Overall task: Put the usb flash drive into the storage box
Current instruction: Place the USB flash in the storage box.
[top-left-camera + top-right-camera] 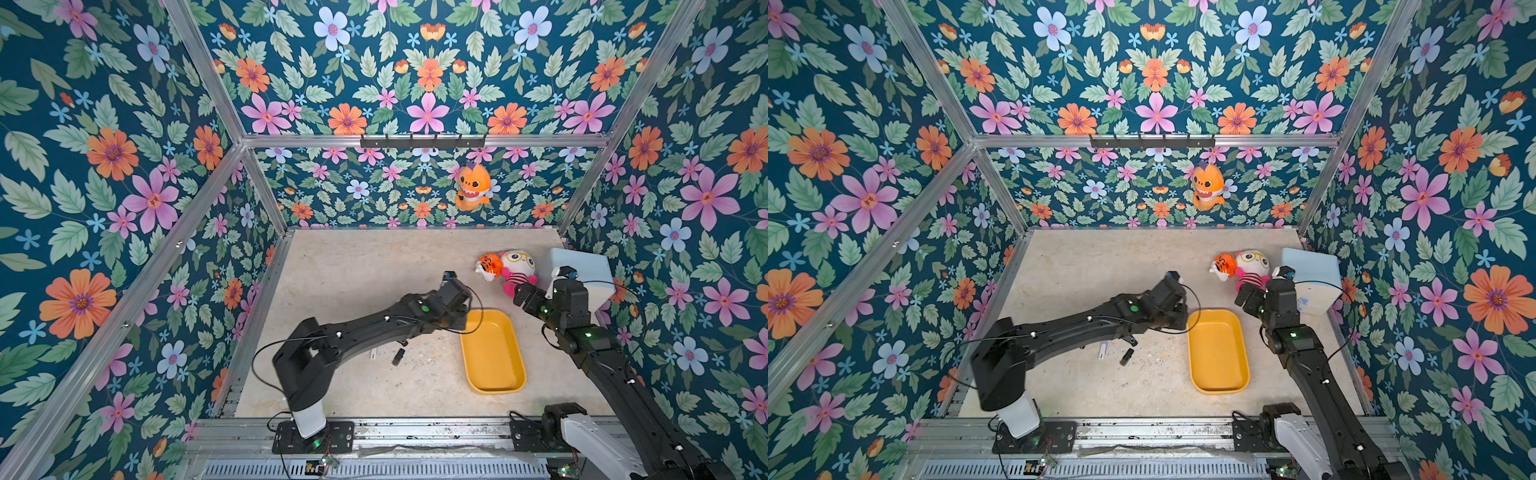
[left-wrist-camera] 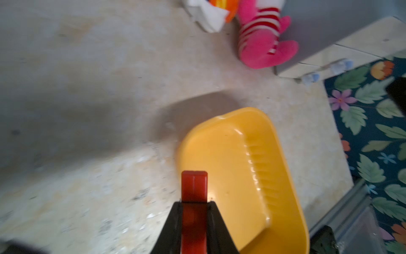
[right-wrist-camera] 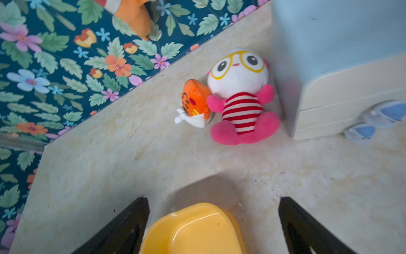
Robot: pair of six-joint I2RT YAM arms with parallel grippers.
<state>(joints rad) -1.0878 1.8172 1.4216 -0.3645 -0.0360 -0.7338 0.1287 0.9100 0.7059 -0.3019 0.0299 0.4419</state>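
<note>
The robot's left gripper has to bring the red drive across the box's rim and down into the box's far end [image 1: 491, 333] [image 2: 230, 148], then let it go, because the drive still hangs over the box's edge.
The usb flash drive [image 2: 194, 187] is red and juts out from between the black fingers of my left gripper [image 2: 194, 203], which is shut on it. It hangs over the far-left edge of the storage box [image 2: 230, 154], a shallow yellow tray with nothing in it [image 1: 492, 353] [image 1: 1219, 353]. In both top views my left gripper [image 1: 455, 318] sits at the tray's far left corner, the drive hidden under the wrist. My right gripper [image 3: 213, 199] [image 1: 524, 297] hovers open beyond the tray's far end [image 3: 193, 231], holding nothing.
A white stick [image 1: 374, 354] and two small black pieces [image 1: 398, 356] lie on the table left of the tray. Two plush toys [image 1: 505, 270] and a pale blue cabinet [image 1: 582, 274] stand at the back right. An orange plush [image 1: 471, 187] hangs on the back wall.
</note>
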